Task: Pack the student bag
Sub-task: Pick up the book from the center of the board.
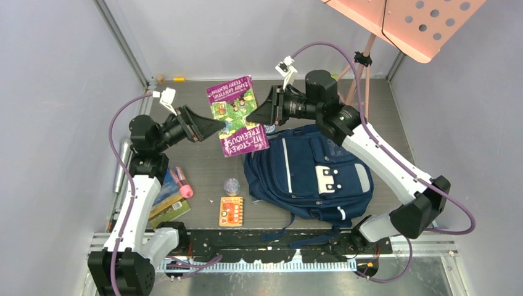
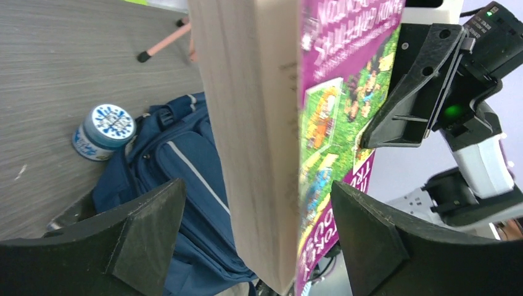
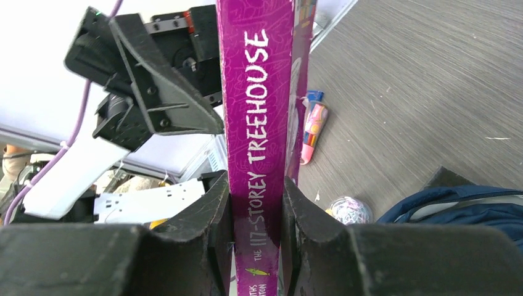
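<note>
The open fingers of my left gripper slide farther over the book's page edge (image 2: 264,180) next, as my left gripper moves toward my right gripper.
The navy student bag (image 1: 308,176) lies flat right of centre, pale stripes and white patches up. A purple "117-Storey Treehouse" book (image 1: 237,114) is held in the air above the table, just left of the bag's top. My right gripper (image 1: 258,115) is shut on its spine edge (image 3: 256,142). My left gripper (image 1: 217,126) is open at the book's opposite side; its jaws stand either side of the page edge (image 2: 259,142) without touching. The bag shows below the book in the left wrist view (image 2: 179,179).
On the table left of the bag lie a green-covered book (image 1: 168,198), a pink marker case (image 1: 182,182), a small glittery ball (image 1: 231,185) and an orange card (image 1: 231,211). A round blue-lidded tub (image 2: 103,131) sits by the bag's top. A pink stand (image 1: 407,21) rises at back right.
</note>
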### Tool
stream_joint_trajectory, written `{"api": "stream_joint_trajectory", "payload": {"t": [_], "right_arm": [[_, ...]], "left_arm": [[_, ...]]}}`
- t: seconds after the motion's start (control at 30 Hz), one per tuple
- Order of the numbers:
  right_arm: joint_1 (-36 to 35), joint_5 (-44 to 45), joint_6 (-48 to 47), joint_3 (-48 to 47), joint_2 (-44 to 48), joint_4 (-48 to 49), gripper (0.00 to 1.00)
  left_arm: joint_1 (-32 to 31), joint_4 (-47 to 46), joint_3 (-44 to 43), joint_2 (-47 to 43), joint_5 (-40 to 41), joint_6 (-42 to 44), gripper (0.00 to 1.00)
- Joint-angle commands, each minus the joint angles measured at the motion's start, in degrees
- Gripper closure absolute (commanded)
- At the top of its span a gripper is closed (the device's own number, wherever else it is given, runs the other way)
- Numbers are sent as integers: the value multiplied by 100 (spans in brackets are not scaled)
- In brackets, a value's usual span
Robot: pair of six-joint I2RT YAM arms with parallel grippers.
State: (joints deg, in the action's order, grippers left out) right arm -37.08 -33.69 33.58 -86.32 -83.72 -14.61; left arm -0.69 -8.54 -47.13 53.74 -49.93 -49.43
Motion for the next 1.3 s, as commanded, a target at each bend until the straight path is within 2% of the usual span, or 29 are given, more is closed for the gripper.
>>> {"api": "stream_joint_trajectory", "payload": {"t": [0.0,0.13,0.37,0.43,0.5,0.57,0.73,0.9,1.13,1.23,1.27], "right_arm": [[-213,-233,-208,-57,615,541,99],[-475,-234,-437,-154,732,450,99],[-877,-178,-720,-329,770,387,100],[-887,-59,-752,-314,808,386,99],[-893,147,-820,-281,835,300,99],[-889,403,-901,-246,877,248,100],[-889,1025,-1016,-97,1047,204,100],[-889,1201,-1115,-107,1047,39,100],[-889,1451,-1141,-108,998,-31,100],[-893,2053,-1205,-144,950,-242,99],[-894,2206,-1269,-146,948,-397,95]], "left_arm": [[-47,-1250,98,129,-958,-700,9],[-295,-1939,149,131,-1198,-1081,6],[-678,-2260,108,64,-1344,-1342,8],[-678,-2513,181,20,-1316,-1561,17],[-679,-2744,248,-33,-1271,-1738,31],[-678,-2842,310,-86,-1229,-1828,36],[-679,-2819,515,-219,-1159,-1872,38],[-679,-2833,607,-361,-1038,-1933,54],[-678,-2958,656,-435,-1060,-2027,99],[-678,-2941,742,-435,-1039,-1988,100],[-678,-2834,738,-439,-1036,-1911,100]]}}
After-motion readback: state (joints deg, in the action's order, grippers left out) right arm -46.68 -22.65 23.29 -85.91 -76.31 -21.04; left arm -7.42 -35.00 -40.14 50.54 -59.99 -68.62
